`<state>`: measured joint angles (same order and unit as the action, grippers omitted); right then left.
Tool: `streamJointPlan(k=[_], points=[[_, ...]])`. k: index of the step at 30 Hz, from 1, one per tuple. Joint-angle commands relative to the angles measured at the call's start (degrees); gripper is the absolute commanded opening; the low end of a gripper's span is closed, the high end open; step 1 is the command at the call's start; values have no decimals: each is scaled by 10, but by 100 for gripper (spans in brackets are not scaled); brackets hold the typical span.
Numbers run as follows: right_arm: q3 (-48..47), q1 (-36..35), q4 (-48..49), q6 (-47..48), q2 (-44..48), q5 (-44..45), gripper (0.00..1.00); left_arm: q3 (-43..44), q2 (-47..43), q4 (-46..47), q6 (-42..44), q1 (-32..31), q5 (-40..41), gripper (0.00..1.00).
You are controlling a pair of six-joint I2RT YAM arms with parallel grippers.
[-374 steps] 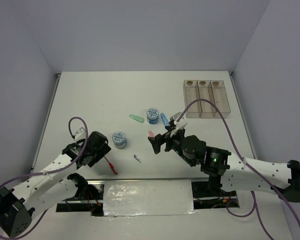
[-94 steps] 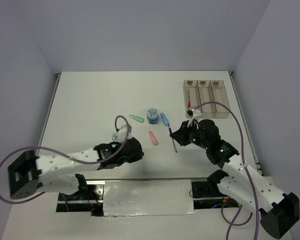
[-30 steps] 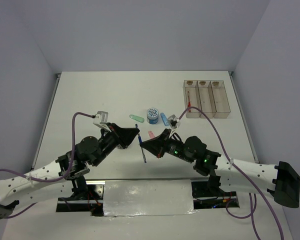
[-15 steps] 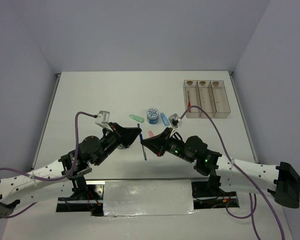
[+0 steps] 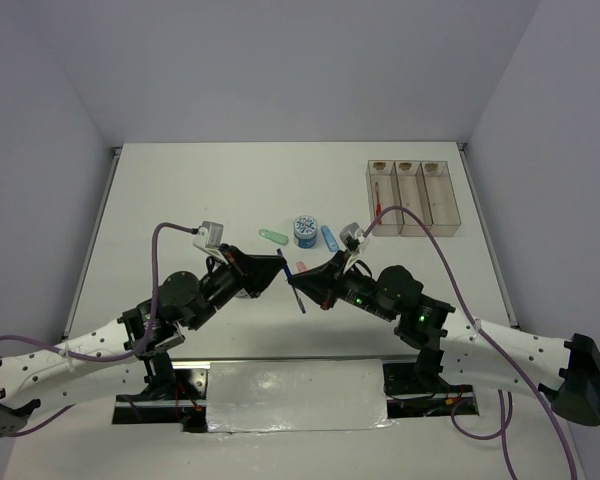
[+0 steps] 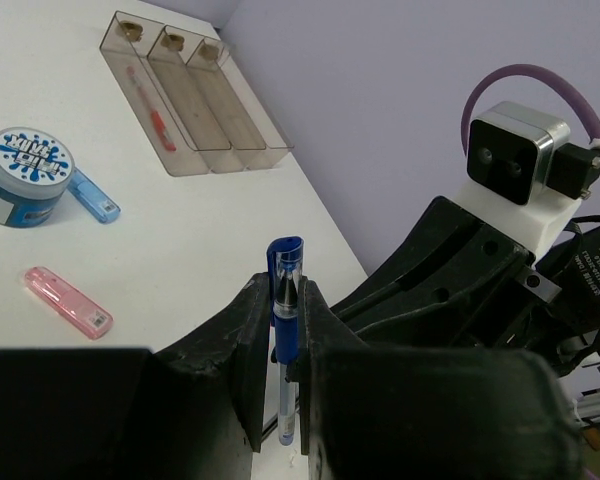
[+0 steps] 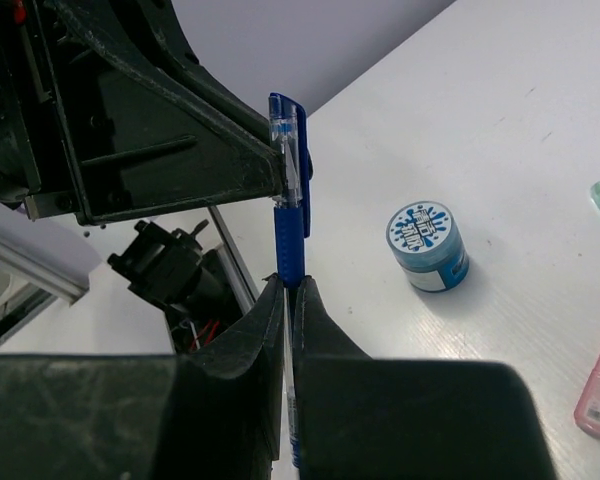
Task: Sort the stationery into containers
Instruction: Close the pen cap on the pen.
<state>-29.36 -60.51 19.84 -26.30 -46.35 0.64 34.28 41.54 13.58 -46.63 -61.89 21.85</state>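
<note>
My right gripper moves outward and to the right in the top view over the red pen's section (image 5: 383, 199) next, then releases it, since a pen already lies there.
A dark blue pen (image 5: 293, 287) hangs in the air above the table's near middle, held between both arms. My left gripper (image 6: 286, 300) is shut on its cap, and the cap (image 6: 286, 255) sticks up past the fingertips. My right gripper (image 7: 290, 285) is shut on the pen's (image 7: 292, 200) barrel lower down. In the top view the left gripper (image 5: 278, 272) and right gripper (image 5: 302, 286) meet tip to tip. The clear three-compartment containers (image 5: 412, 195) stand at the far right, with a red pen (image 5: 378, 200) in the left compartment.
On the table beyond the grippers lie a blue-white tub (image 5: 304, 230), a green clip (image 5: 272, 237), a blue clip (image 5: 328, 238) and a pink clip (image 5: 302, 266). Another tub (image 7: 427, 247) sits beside the left arm. Purple cables arch over both arms.
Over the last second both grippers, joined on the pen, have drifted slightly to the right and the pen has tilted a little. Both grips have stayed the same.
</note>
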Motion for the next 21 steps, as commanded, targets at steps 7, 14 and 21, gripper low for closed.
streamJointPlan(k=[7,14,21], points=[[-35,20,85,19,6,14,0,-3,17,-9,15,-3,-51,0],[-55,34,100,27,-1,-1,0,3,34,-8,18,-3,-65,0],[-72,64,113,21,-1,-6,0,-7,32,-5,15,-3,-66,0]])
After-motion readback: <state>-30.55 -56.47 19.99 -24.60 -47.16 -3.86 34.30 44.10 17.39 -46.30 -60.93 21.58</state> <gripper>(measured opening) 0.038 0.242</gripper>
